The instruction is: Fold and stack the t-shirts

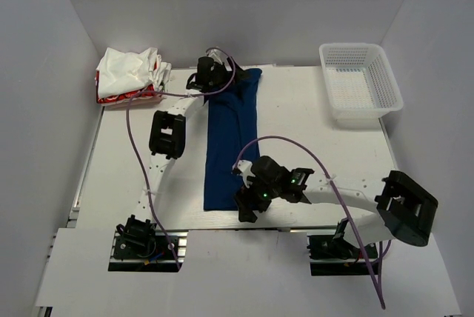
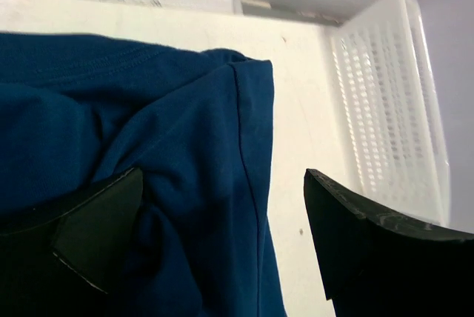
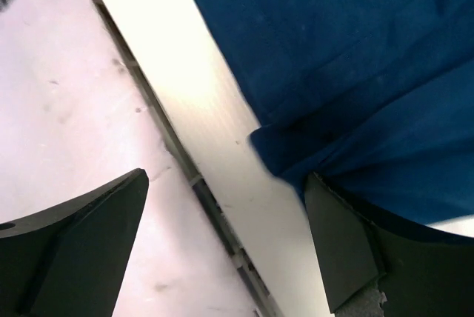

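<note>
I next need to raise my left gripper, then bring it back and down onto the shirt's uncovered near corner (image 1: 207,206), which lies back from it, while my right gripper stands at the other.
The navy blue t-shirt (image 1: 229,139) lies folded into a long narrow strip down the middle of the table. My left gripper (image 1: 212,74) is at its far end, open, with the jaws spread over the cloth's far right corner (image 2: 185,132); one finger (image 2: 96,232) rests on the cloth, the other (image 2: 370,247) is over bare table. My right gripper (image 1: 249,209) is at the near end, open, one finger (image 3: 355,258) against the shirt's near corner (image 3: 348,72), the other (image 3: 81,247) past the table's front edge. White and red t-shirts (image 1: 129,74) lie heaped at the far left.
A white plastic mesh basket (image 1: 361,84) stands at the far right and also shows in the left wrist view (image 2: 392,95). The table's front edge with its metal rail (image 3: 192,176) runs just under my right gripper. Grey walls close in the sides and back.
</note>
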Tool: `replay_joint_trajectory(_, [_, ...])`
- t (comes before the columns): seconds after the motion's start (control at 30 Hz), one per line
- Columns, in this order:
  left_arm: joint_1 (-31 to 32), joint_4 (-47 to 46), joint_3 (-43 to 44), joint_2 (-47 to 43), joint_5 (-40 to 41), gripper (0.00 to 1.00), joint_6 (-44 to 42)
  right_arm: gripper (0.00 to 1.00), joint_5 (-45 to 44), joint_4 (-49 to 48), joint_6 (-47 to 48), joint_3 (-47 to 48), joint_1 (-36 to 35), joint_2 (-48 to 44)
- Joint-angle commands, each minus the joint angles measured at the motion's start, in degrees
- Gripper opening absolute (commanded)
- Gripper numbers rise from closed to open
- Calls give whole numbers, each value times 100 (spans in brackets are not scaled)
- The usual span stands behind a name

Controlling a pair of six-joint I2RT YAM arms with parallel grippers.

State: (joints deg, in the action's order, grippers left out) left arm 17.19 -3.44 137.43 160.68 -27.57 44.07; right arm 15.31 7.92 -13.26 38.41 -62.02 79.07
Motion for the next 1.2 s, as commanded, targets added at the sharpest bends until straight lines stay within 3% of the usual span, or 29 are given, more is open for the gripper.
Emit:
replay_joint_trajectory(0.0, [-137,221,83,-685,788,100,-399,90,-176,482,-107,447,-108,-470])
replay_joint_trajectory(0.23, [-137,800,136,-2485,1017,100,-1163,90,-1310,69,-677,281,-82,-1138])
replay_joint_trajectory(0.4, [-137,1581,-883,-3779,1095,100,-1419,90,-2013,-230,-1327,-378,-30,-2079])
replay_joint_trajectory(0.5, [-137,2966,-1830,-4681,1437,100,-1595,90,-2278,305,-1767,-563,-3,-2500])
replay_joint_trajectory(0.53, [-76,3094,-2242,-4973,1439,100,-1595,90,-2313,428,-1812,-589,6,-2510])
replay_joint_trajectory(0.6, [-6,3096,-4050,-5667,1439,100,-1350,90,-2086,789,-1777,-730,14,-2510])
replay_joint_trajectory(0.63, [47,2634,-5484,-6454,1369,100,-1262,90,-1954,833,-1742,-756,14,-2449])
replay_joint_trajectory(0.7, [223,2296,-6741,-7196,1263,100,-928,90,-1375,991,-1602,-827,14,-2256])
replay_joint_trajectory(0.73, [293,2191,-7791,-7548,1211,100,-814,90,-1260,1105,-1549,-818,14,-2116])
replay_joint_trajectory(0.83, [601,2049,-9517,-8972,1131,100,-339,90,-1084,1343,-1548,-704,6,-1825])
replay_joint_trajectory(1.03, [1014,3612,-10595,-11063,1263,100,215,90,-1056,984,-1531,-888,14,-1658])
replay_joint_trajectory(1.17, [1129,3580,-11140,-11366,999,100,277,90,-1310,650,-1688,-1011,23,-1535])
